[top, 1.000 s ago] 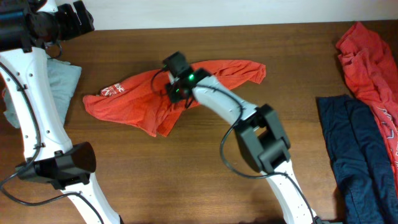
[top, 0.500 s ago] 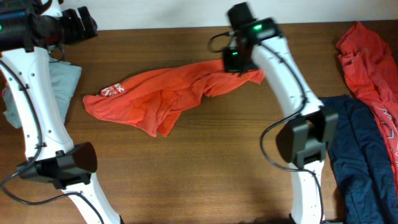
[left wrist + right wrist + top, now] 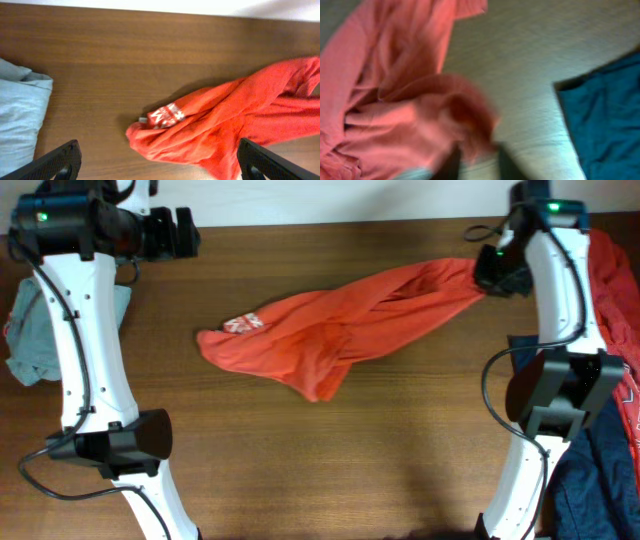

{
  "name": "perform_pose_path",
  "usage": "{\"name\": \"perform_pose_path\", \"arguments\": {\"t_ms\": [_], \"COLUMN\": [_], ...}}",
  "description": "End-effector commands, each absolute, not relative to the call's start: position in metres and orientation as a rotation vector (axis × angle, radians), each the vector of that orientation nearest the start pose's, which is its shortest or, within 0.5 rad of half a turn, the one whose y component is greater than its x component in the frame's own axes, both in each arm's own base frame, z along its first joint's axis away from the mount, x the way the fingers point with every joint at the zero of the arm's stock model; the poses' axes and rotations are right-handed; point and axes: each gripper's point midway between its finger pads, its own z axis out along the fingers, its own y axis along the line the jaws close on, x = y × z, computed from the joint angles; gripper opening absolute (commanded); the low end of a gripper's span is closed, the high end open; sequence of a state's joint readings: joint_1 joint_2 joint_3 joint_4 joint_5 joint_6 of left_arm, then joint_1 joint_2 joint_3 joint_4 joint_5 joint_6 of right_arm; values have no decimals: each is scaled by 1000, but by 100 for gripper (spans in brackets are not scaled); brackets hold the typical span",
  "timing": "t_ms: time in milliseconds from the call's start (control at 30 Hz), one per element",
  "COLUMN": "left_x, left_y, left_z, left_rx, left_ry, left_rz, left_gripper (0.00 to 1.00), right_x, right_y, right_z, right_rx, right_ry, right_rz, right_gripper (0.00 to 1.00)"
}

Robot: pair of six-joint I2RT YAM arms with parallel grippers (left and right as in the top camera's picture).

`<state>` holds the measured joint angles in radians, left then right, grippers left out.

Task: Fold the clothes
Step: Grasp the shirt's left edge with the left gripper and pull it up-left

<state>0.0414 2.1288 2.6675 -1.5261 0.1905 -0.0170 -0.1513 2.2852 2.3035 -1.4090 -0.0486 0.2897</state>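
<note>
My left gripper should next move across, back and down onto the shirt's lower-edge fold (image 3: 315, 389), because it lies below the gripper and to its right in the overhead view.
The orange-red T-shirt (image 3: 340, 325) with white lettering lies stretched across the middle of the table, its right end lifted. My right gripper (image 3: 490, 272) is shut on that right end at the far right; the blurred right wrist view shows the shirt (image 3: 410, 100) bunched between the fingers (image 3: 477, 160). My left gripper (image 3: 180, 235) is open and empty at the far left, above the table. In the left wrist view the shirt (image 3: 225, 125) lies between the spread fingers (image 3: 160, 162), well below them.
A pale grey-green garment (image 3: 35, 330) lies at the left edge, also in the left wrist view (image 3: 20, 120). A red garment (image 3: 610, 290) and a navy garment (image 3: 600, 460) lie at the right edge; the navy one shows in the right wrist view (image 3: 605, 105).
My right gripper has dragged the shirt's end from the table's middle to the far right, pulling the whole shirt rightward and stretching it. My left arm shifted slightly right.
</note>
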Motion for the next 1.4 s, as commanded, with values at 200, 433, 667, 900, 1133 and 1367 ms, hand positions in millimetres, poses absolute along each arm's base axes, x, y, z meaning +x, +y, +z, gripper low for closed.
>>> {"name": "perform_pose_path", "arguments": {"t_ms": [200,433,667,900,1133,1367], "left_x": [439,410,378,351,327,321], "left_y": [-79,-124,-157,-206,-231,-230], "left_z": [285,216,150,144,102,62], "left_rx": [484,685,808,977,1097,1108], "left_ry": [2664,2867,3021,3002,3022,3030], "left_rz": [-223,-244,-265,-340,-299,-179], "left_gripper": [95,85,83,83,83,83], "right_x": [471,473,473,474,476,476], "right_y": [-73,-73,-73,-74,-74,-74], "right_z": [138,139,139,139,139,139], "right_rx": [640,634,607,604,592,592], "right_ry": [2901,2896,2900,2896,2891,2889], "right_rz": [111,110,107,106,106,107], "right_gripper": [98,99,100,99,99,99]}}
